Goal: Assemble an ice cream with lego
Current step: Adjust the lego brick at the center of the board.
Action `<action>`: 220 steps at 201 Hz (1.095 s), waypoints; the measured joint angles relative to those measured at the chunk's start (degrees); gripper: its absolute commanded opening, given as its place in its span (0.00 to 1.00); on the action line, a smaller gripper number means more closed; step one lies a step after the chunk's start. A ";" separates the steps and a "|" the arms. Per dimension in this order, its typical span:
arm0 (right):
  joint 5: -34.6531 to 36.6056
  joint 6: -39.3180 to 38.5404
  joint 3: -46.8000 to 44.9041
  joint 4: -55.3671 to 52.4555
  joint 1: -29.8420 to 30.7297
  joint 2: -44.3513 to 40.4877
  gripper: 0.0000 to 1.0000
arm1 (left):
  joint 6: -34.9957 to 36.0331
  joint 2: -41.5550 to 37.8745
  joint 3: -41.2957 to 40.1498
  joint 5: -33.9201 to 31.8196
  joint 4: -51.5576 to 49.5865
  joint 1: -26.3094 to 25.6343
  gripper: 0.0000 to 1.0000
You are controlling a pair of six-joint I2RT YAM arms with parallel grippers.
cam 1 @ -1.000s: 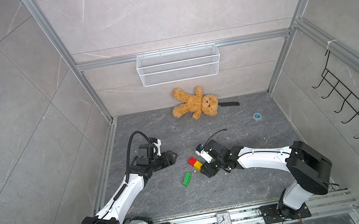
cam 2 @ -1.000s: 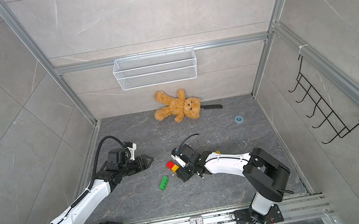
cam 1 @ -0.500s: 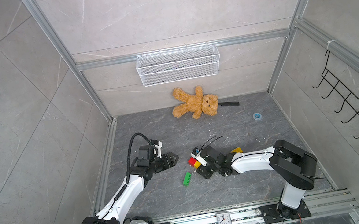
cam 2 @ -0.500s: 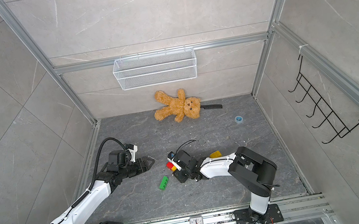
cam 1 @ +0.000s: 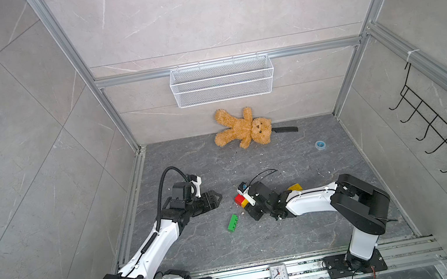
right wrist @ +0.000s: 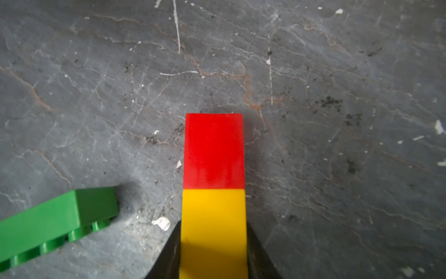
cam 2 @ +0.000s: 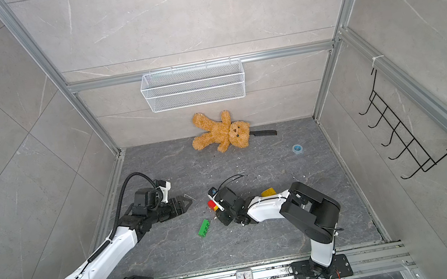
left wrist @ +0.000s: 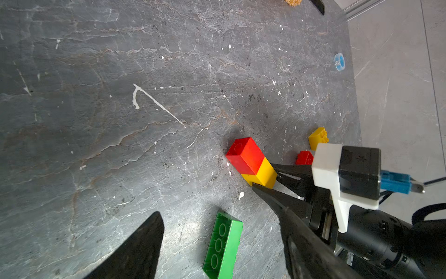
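Note:
The bare floor beside the green brick is clear for releasing the stem, so I will turn my right gripper back toward the small clock, over that spot.
A joined red-and-yellow lego stem (cam 1: pixel 240 200) (cam 2: pixel 212 205) lies on the dark floor. My right gripper (cam 1: pixel 244 203) (right wrist: pixel 213 223) is shut on its yellow end, and the red end (right wrist: pixel 213 149) sticks out ahead. The long green brick (cam 1: pixel 232 223) (left wrist: pixel 223 246) (right wrist: pixel 55 219) lies loose just in front of the stem. A yellow brick (cam 1: pixel 295 187) (left wrist: pixel 318 137) and a red brick (left wrist: pixel 304 157) sit behind the right arm. My left gripper (cam 1: pixel 217 199) (left wrist: pixel 219 215) hovers open to the stem's left, holding nothing.
A brown teddy bear (cam 1: pixel 242 131) lies on a black tool (cam 1: pixel 286 129) at the back wall, under a white wire basket (cam 1: pixel 222 85). A blue tape roll (cam 1: pixel 321 144) sits back right. A small clock (cam 1: pixel 278 273) stands on the front rail. Black hooks (cam 1: pixel 436 135) hang on the right wall.
My right gripper reached left to the red-and-yellow stem and closed on its yellow end, its elbow folding up. The left arm has hardly moved.

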 measured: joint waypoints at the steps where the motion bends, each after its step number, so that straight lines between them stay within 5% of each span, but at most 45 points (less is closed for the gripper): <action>1: 0.07 0.02 0.11 -0.11 0.00 0.02 0.26 | 0.02 -0.02 0.00 0.00 0.00 0.00 0.78; 46: 0.07 0.02 8.41 -15.78 0.00 -0.07 0.20 | 0.02 -1.44 -0.31 -0.02 -1.53 0.00 0.78; 112: -8.13 1.60 44.13 -68.39 -0.13 1.86 0.24 | -0.04 -2.64 -0.33 0.31 -3.54 -0.02 0.78; 167: -14.08 2.99 46.56 -92.26 -0.13 7.54 0.24 | -0.59 0.31 -2.89 3.72 -1.75 -2.99 0.71; 220: -16.94 1.62 50.36 -98.42 -0.17 17.03 0.24 | -1.44 0.39 -4.17 5.18 1.03 -3.96 0.69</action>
